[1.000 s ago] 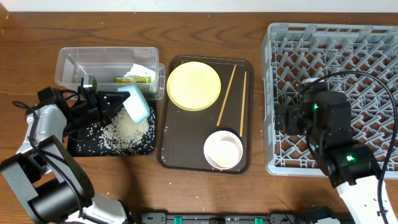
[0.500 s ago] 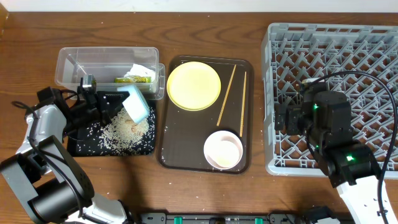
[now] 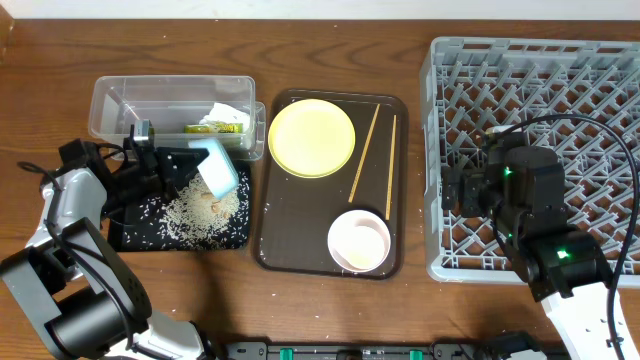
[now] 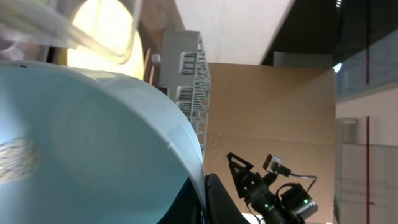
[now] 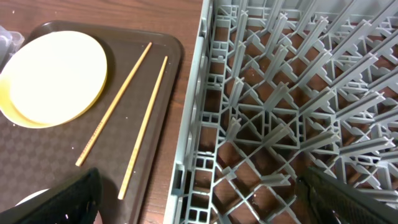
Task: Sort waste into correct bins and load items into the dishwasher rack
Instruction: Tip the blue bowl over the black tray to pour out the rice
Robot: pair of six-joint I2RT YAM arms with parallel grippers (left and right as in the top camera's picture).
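Note:
The bowl will go with my left gripper to the right in the overhead view, to the brown tray's bare near corner [image 3: 288, 223]. My left gripper will then turn it upright, lower it and release it.
My left gripper [image 3: 192, 160] is shut on the rim of the light blue bowl [image 3: 219, 165], tipped on its side over the black tray [image 3: 130, 232], where a heap of rice [image 3: 200, 213] lies. The bowl fills the lower left of the left wrist view [image 4: 87, 143]. The clear tub [image 3: 110, 100] holds the white napkin [image 3: 228, 112] and green-and-yellow wrapper [image 3: 212, 127]. The yellow plate [image 3: 311, 137], two chopsticks [image 3: 375, 150] and pale bowl [image 3: 359, 241] sit on the brown tray. My right gripper [image 5: 199, 205] is open over the left edge of the grey rack [image 3: 560, 80].
The dark brown serving tray [image 3: 290, 245] lies between the bins and the rack. The plate [image 5: 53, 74] and chopsticks [image 5: 130, 118] also show in the right wrist view, left of the rack [image 5: 280, 112]. Loose rice grains dot the black tray and the table edge.
The blue bowl has barely moved in my left gripper; the rice heap sits below it. The right arm has not moved.

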